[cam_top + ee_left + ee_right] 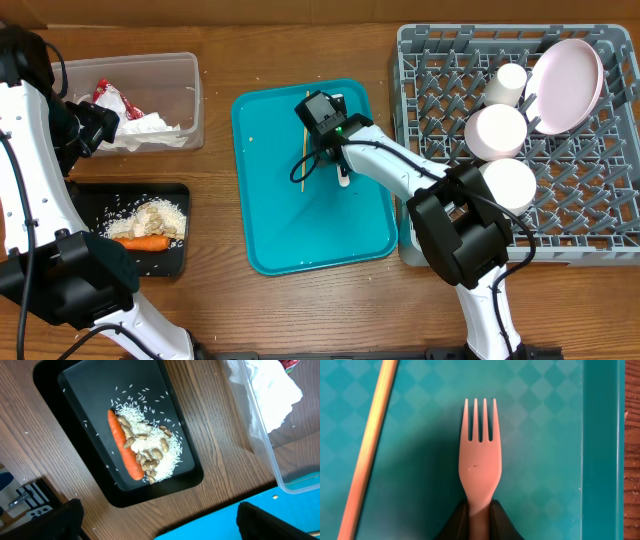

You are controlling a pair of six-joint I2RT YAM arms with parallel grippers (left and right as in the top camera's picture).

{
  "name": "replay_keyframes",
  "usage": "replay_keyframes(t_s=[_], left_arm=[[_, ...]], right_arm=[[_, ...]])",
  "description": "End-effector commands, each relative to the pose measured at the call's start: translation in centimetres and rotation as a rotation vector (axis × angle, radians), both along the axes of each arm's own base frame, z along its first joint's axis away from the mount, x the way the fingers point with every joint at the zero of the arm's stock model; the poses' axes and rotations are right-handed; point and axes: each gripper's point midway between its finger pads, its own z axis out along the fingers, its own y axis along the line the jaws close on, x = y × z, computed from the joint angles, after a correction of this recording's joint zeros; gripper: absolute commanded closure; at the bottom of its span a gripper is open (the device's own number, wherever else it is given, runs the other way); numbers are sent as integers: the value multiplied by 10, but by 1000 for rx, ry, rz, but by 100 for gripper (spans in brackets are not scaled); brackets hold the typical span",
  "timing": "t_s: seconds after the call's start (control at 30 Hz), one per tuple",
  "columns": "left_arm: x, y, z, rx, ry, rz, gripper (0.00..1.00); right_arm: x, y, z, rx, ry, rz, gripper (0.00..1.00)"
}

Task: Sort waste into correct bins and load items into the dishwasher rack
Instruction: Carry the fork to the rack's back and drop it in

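The right gripper lifts next, carries the fork inside the grey rack's tray-side edge [412, 128], to the gripper's right in the overhead view, and releases it there.
My right gripper [480, 507] is shut on the neck of the pale fork [480, 455], which lies on the teal tray [545, 435]. From above, that gripper [335, 135] is over the tray's upper half, with the fork [343, 176] under it. The left gripper [160, 527] is open and empty, hovering above the table near the black tray [75, 390] and the clear tub. Carrot [122, 445], rice and peanuts [150, 445] lie in the black tray. Napkins [150, 130] and a red wrapper [110, 97] are in the clear tub [190, 100].
A wooden stick [367, 450] lies on the teal tray left of the fork. The grey rack [570, 190] at the right holds a plate [565, 85], two bowls [495, 132] [508, 185] and a cup [510, 83].
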Motion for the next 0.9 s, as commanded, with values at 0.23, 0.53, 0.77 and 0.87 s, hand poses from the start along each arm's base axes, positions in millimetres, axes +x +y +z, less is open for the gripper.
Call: replay_keyframes(t_s=[0.23,0.53,0.77,0.87], left_arm=[[-2,-3,9,9,-24,-6,0],[-2,-3,9,9,-24,-6,0],[-2,-3,9,9,-24,-6,0],[-2,-3,9,9,-24,-6,0]], right_arm=[[25,-41,125,129,-66,-112,96],[30,-158,213,295,-115,-101,96],[29,-184,215,489,-81,36,96],[32,-187,205,487,-83,33,96]])
